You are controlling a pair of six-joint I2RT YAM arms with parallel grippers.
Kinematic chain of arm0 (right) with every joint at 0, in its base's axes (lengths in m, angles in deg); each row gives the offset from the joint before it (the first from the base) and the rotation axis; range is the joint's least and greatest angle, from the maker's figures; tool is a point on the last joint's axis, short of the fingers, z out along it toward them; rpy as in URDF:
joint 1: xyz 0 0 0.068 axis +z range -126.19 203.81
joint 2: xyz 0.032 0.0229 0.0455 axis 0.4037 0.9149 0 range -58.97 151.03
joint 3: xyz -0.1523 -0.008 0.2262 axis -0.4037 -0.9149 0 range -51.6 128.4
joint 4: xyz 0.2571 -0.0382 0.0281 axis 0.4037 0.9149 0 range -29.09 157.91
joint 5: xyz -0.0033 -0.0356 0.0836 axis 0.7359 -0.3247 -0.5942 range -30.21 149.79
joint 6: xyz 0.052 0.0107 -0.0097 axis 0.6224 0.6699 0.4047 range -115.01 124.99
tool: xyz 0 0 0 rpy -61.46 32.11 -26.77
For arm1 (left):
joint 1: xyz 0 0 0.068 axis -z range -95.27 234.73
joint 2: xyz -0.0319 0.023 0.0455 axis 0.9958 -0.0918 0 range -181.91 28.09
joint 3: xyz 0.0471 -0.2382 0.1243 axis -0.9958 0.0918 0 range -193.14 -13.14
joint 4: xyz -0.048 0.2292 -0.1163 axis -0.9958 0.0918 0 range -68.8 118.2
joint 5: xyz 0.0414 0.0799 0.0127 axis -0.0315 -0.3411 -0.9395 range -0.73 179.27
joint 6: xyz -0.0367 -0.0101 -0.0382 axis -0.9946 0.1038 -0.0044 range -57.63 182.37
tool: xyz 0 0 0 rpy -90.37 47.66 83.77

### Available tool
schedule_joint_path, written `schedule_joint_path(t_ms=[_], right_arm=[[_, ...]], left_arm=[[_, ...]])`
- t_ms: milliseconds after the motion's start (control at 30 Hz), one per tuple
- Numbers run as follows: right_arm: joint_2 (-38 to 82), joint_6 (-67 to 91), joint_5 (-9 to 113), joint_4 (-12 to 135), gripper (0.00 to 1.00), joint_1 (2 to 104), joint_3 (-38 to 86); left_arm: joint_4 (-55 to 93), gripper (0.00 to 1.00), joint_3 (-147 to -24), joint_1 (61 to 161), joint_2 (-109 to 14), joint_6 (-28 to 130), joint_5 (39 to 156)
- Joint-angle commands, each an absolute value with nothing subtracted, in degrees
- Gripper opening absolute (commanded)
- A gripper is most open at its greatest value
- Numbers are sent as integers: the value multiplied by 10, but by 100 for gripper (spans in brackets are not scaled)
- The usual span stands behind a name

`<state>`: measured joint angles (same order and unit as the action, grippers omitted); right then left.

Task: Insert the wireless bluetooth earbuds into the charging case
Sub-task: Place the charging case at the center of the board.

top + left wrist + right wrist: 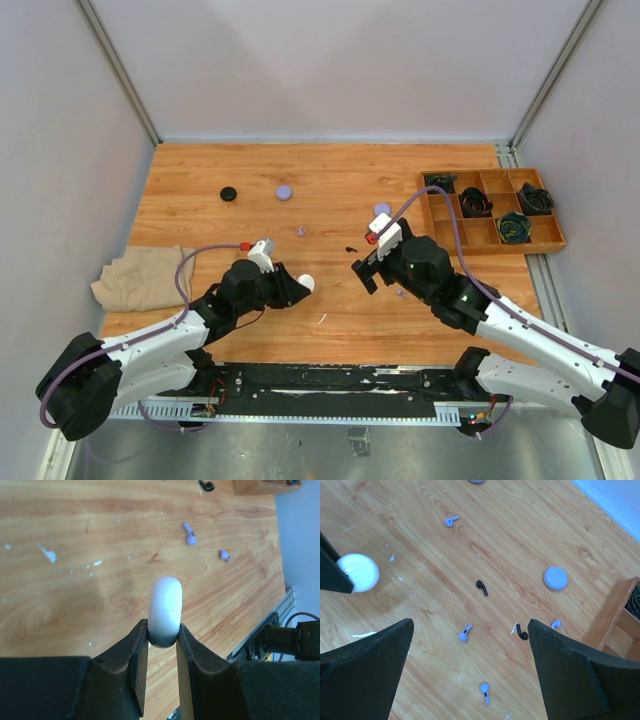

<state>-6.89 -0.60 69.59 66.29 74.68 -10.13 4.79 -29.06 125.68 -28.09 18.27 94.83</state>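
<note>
I need to lower the white puck-like charging case (165,609) next with my left gripper, which is still above wood empty of earbuds, until the case touches the wood.
My left gripper (297,286) is shut on a white puck-like charging case (165,609), closed lid, held edge-on just above the wood; the case also shows in the top view (306,282) and the right wrist view (358,572). My right gripper (470,625) is wide open and empty, hovering over scattered earbuds: lavender ones (465,633) (484,692) (556,624) (451,521) and black ones (481,587) (521,632). In the top view the right gripper (362,271) is at mid-table, right of the white case. No white earbud shows.
A lavender case (555,578) lies beyond the earbuds. A black case (229,194) and another lavender case (284,191) lie at the far left. A wooden tray (497,244) with coiled black cables stands at the right. A beige cloth (145,278) lies at the left edge.
</note>
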Motion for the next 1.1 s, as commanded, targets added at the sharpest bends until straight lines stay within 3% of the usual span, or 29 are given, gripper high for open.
schedule_joint_path(t_ms=[0,367,1067], right_arm=[[-78,10,743,612,99,744,-125],[-70,4,770,566,99,744,-165],[-79,2,768,548,99,744,-187]], left_arm=[[106,0,-282,1256,-285,122,945],[120,7,-291,1256,-372,86,980],[271,53,-317,1256,-348,64,913]])
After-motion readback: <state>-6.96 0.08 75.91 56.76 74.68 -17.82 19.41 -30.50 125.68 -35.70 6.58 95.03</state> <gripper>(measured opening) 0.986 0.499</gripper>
